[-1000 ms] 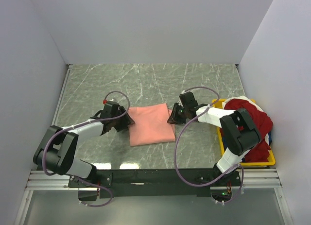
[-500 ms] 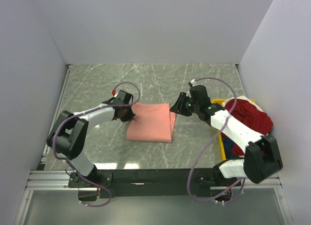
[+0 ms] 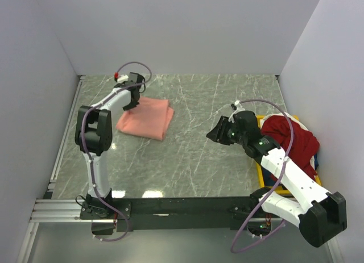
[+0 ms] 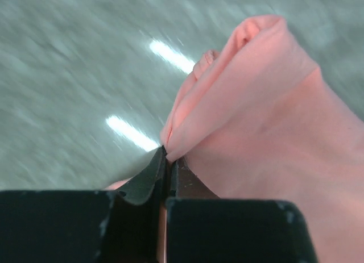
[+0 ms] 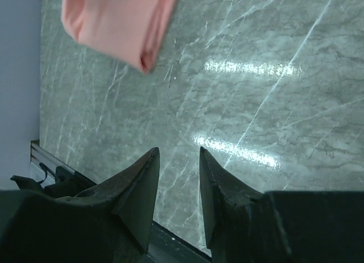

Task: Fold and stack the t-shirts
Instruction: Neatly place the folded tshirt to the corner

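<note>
Next, my left gripper drags the shirt outward and to the left in the top view to the table's bare far corner and releases it there.
The folded salmon-pink t-shirt lies at the table's far left, and it fills the right of the left wrist view. My left gripper is shut on that shirt's far left edge, the cloth pinched between its fingertips. A deep red t-shirt is heaped in the yellow bin, with bits of white and dark blue cloth around it. My right gripper hangs left of the bin over bare table, open and empty. The pink shirt's corner shows at the top left of the right wrist view.
The yellow plastic bin stands at the right edge of the green marble table. White walls close in the back and both sides. A metal rail runs along the near edge by the arm bases.
My left gripper has shut on the pink shirt's edge and dragged it from the table's middle to the far left. My right gripper let go of it and drew back to the right.
</note>
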`<state>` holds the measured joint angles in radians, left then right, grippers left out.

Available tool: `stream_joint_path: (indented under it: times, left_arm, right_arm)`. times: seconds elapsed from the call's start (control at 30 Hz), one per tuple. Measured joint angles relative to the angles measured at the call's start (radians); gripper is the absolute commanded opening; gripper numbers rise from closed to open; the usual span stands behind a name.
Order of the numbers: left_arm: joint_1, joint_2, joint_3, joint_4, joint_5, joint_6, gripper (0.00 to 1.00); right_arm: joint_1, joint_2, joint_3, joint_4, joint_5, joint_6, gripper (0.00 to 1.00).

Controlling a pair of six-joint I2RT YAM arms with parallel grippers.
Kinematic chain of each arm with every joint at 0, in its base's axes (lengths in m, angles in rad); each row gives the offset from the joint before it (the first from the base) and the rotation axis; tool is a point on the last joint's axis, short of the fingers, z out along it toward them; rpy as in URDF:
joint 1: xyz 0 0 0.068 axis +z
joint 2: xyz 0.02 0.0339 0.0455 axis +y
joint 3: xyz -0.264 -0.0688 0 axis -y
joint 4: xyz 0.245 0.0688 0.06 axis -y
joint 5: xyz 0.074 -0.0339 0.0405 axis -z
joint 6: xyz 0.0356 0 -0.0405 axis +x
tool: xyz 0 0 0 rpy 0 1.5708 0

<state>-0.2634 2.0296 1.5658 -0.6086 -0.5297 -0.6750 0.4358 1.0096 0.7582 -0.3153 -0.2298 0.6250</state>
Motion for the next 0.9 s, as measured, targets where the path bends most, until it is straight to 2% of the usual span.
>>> stream_joint_path:
  times: [0.27,0.63,0.9]
  left_arm:
    - [0.169,0.203,0.239,0.049,-0.144,0.209,0.0]
    - [0.323,0.458,0.523,0.221,-0.166,0.439,0.0]
    - [0.367,0.491,0.558,0.309,-0.175,0.481,0.0]
  right_arm:
    - [0.0,-0.037,-0.054,-0.012,-0.034,-0.035,0.41]
    - [0.0,-0.088,-0.14,-0.024,-0.096,-0.074,0.41]
    - [0.0,-0.056,-0.142,-0.017,-0.09,-0.085,0.41]
